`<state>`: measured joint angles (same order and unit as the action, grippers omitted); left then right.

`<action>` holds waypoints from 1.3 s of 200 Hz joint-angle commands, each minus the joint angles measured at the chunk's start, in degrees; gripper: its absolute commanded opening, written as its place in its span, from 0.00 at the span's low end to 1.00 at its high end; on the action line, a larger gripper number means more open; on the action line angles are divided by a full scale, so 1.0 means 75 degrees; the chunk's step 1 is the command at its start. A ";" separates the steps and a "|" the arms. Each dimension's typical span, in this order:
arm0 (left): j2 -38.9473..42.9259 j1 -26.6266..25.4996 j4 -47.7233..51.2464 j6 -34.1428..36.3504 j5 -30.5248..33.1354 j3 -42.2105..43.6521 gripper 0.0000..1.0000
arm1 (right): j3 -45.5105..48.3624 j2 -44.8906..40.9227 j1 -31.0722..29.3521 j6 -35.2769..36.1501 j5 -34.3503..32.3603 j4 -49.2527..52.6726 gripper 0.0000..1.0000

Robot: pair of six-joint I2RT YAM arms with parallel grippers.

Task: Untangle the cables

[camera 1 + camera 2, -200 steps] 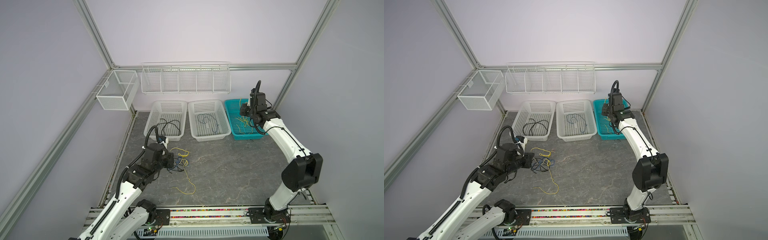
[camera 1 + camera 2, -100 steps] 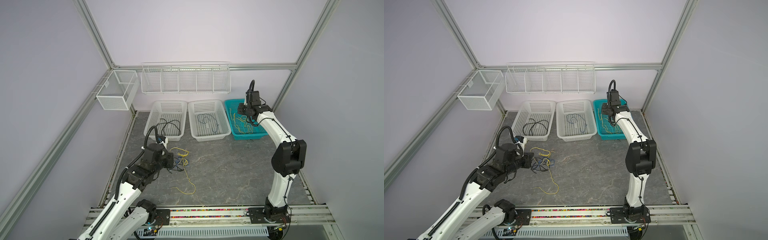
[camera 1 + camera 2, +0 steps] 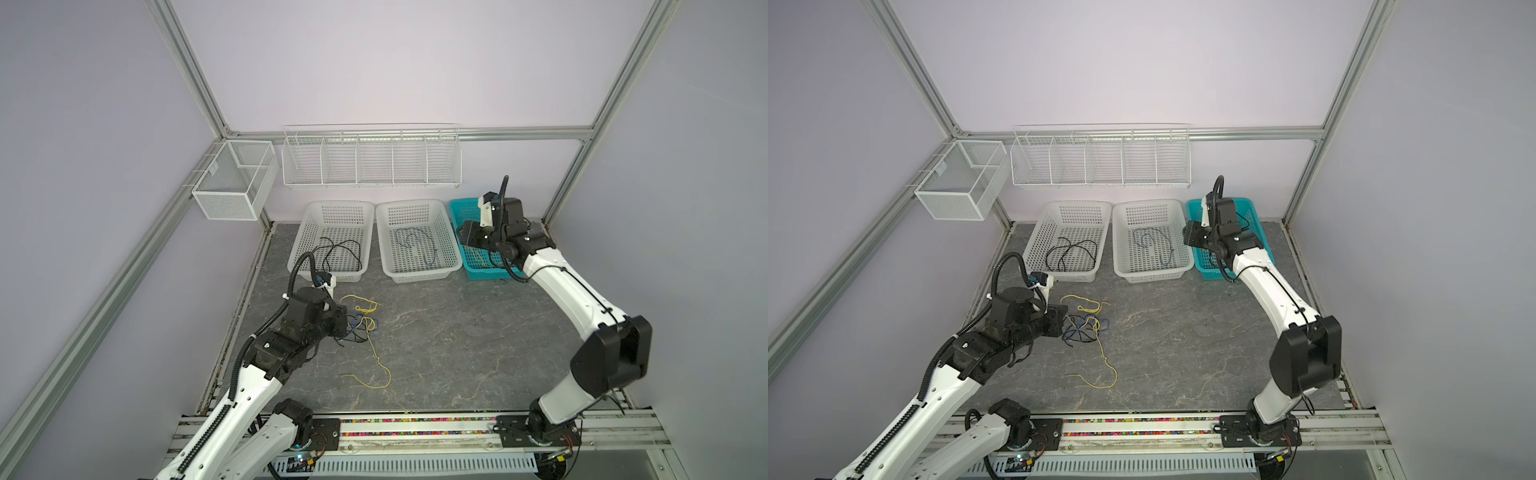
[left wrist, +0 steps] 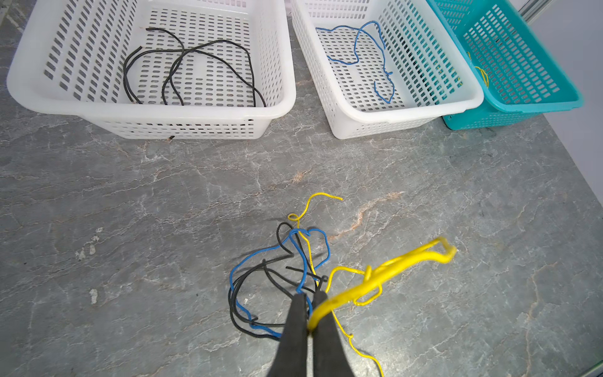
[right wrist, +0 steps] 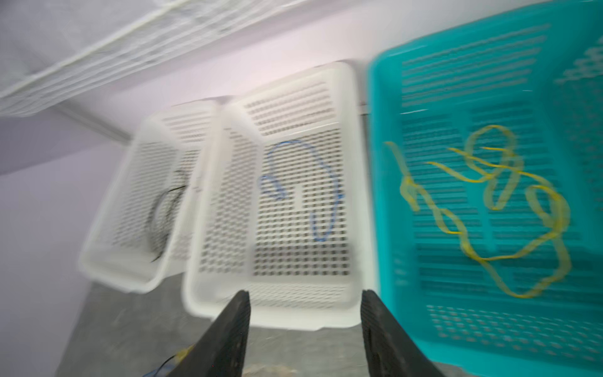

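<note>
The yellow tail (image 3: 376, 365) runs clear of the black and blue cables, so my right gripper will move back from the teal basket (image 3: 461, 202) and down onto it.
A tangle of black, blue and yellow cables (image 3: 358, 328) (image 3: 1083, 327) lies on the grey table left of centre. My left gripper (image 4: 310, 295) (image 3: 343, 322) is shut on a yellow cable (image 4: 391, 264) that rises from this tangle (image 4: 277, 271). A yellow tail (image 3: 376, 365) runs toward the front. My right gripper (image 5: 305, 293) (image 3: 463, 239) hangs open and empty at the left edge of the teal basket (image 3: 461, 202). A yellow cable (image 5: 489, 196) lies in that basket. Black cables (image 3: 336, 249) lie in the left white basket (image 3: 332, 203). A blue cable (image 3: 415, 245) lies in the middle white basket (image 3: 409, 203).
A white wire rack (image 3: 370, 158) hangs on the back wall above the baskets. A white mesh box (image 3: 232, 183) hangs at the back left. The arms' mounting rail (image 3: 415, 426) runs along the front edge. Aluminium frame posts stand at the corners.
My right gripper has opened, and its arm has drawn back from over the teal basket and turned toward the middle basket. The left arm has held still.
</note>
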<state>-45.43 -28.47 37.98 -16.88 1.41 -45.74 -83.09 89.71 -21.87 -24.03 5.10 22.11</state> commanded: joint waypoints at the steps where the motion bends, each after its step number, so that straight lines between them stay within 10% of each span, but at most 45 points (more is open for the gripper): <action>1: 0.0178 -0.0025 -0.0095 0.0107 0.0052 0.0004 0.00 | 0.1203 -0.0673 -0.0884 -0.0247 0.1391 -0.0935 0.58; 106: 0.0617 -0.0118 -0.0130 0.0087 0.0198 0.0034 0.00 | 0.3968 -0.0023 -0.5171 -0.0369 -0.0142 -0.3025 0.58; 260: 0.0693 -0.0274 -0.0071 0.0142 0.0502 0.0016 0.00 | 0.3366 0.2405 -0.6414 -0.0849 -0.1917 -0.3170 0.36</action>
<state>-41.10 -30.20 37.63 -16.84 4.27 -45.69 -57.17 106.06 -69.45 -29.71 -7.25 -1.72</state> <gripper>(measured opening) 0.048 0.399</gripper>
